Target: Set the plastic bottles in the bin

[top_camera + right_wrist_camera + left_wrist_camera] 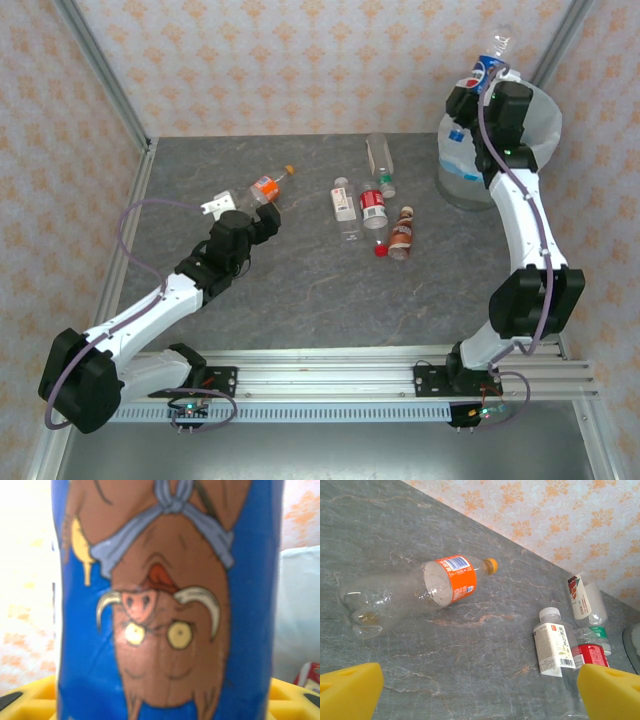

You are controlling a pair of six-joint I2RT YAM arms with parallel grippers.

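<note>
The blue-labelled bottle goes farther over the bin's opening in my right gripper next, as it is still near the bin's rim. My gripper then releases it there.
My right gripper is shut on a blue-labelled plastic bottle and holds it at a slant above the bin, a round bin lined with a white bag. In the right wrist view this bottle's blue label sits close between the yellow fingers. My left gripper stands open just short of an orange-labelled bottle lying on the table. In the left wrist view that bottle lies ahead of the wide-apart yellow pads, not touching them.
Several more bottles lie mid-table: one white-labelled, one red-labelled, one brown and one clear with a green cap. Metal frame posts and papered walls close in the table. The bin's bag shows beside the held bottle.
</note>
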